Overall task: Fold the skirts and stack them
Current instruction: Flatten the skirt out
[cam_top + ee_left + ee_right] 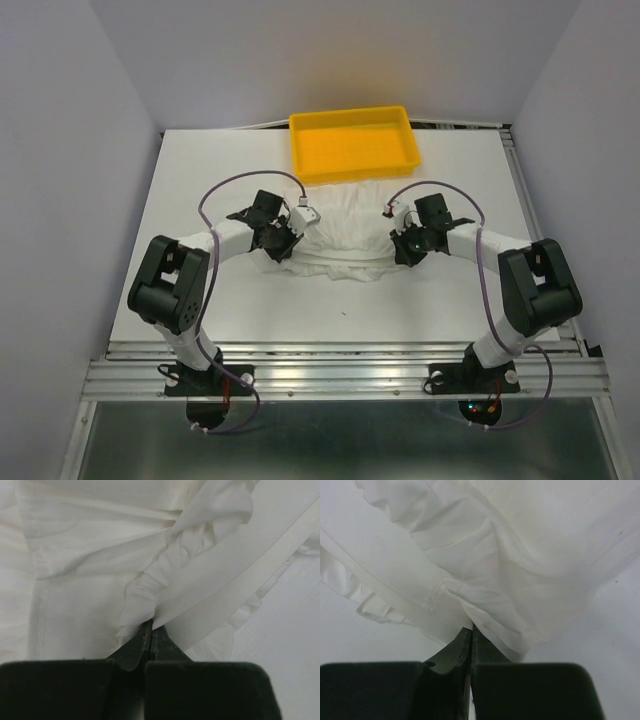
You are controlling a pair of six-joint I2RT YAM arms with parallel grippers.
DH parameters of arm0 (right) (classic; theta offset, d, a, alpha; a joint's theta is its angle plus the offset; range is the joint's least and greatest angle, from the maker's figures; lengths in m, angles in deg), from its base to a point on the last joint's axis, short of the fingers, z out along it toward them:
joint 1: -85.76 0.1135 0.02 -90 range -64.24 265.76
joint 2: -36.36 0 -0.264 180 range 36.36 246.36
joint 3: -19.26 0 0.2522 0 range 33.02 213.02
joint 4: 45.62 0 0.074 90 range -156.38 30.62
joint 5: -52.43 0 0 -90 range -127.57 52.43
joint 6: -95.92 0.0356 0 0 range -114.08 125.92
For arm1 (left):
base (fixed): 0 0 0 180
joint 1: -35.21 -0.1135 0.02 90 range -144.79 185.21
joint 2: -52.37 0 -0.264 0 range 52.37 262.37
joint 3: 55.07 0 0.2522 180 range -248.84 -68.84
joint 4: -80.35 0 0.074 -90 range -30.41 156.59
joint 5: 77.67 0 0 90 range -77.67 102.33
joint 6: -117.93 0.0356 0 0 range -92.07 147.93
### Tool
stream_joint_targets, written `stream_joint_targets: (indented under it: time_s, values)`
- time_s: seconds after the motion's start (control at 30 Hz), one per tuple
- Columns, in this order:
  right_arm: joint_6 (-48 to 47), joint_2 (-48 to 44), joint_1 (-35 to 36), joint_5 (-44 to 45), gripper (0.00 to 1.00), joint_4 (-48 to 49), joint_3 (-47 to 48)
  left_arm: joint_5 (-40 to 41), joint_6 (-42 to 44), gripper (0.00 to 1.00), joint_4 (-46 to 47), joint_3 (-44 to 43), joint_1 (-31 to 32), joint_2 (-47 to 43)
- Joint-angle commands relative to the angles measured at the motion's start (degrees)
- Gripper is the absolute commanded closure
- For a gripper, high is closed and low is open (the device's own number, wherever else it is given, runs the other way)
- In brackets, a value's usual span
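I will lift my left gripper next, draw the skirt's corner back and let it go while still above the tabletop, so that the skirt drops down by the metal bar [288, 310], because the skirt touches the tray.
A white pleated skirt [345, 232] lies spread on the table just in front of the yellow tray, its front edge doubled into a ridge. My left gripper [283, 241] is shut on the skirt's left edge; in the left wrist view the fabric [100, 565] bunches at the closed fingertips [150, 626]. My right gripper [407, 243] is shut on the skirt's right edge; in the right wrist view the cloth [520, 565] gathers at its closed fingertips [471, 627]. I cannot tell whether more than one skirt is in the heap.
A yellow tray [297, 145] stands at the back of the white table [190, 200], touching the skirt's far edge. Grey walls close in both sides. A metal rail runs along the near edge.
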Motion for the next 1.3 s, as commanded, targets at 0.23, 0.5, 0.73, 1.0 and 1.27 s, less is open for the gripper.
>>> stream_joint_targets:
  time_s: [0.23, 0.5, 0.73, 1.0, 1.27]
  values:
    - [-2.65, -11.06, -1.44, 8.51, 0.99, -16.07, 3.85, 9.03, 2.08, 1.0, -10.28, 2.16, -1.16, -18.99]
    - [-9.15, -16.87, -0.83, 5.69, 0.99, -25.3, 2.29, 3.94, 9.28, 1.0, -20.02, 6.8, 1.73, -28.7]
    - [-14.16, -18.98, 3.22, 6.04, 0.99, -27.33, -6.5, 2.17, 10.96, 0.96, -23.9, 14.02, 9.11, -30.89]
    - [-17.49, -23.1, 12.17, 5.88, 0.44, -30.39, -8.71, 2.26, 14.91, 0.63, -30.13, 13.4, 17.99, -30.1]
    - [-19.18, -28.37, 13.41, -3.96, 0.0, -40.68, 5.93, -1.6, 16.93, 0.26, -36.72, 8.41, 21.6, -40.63]
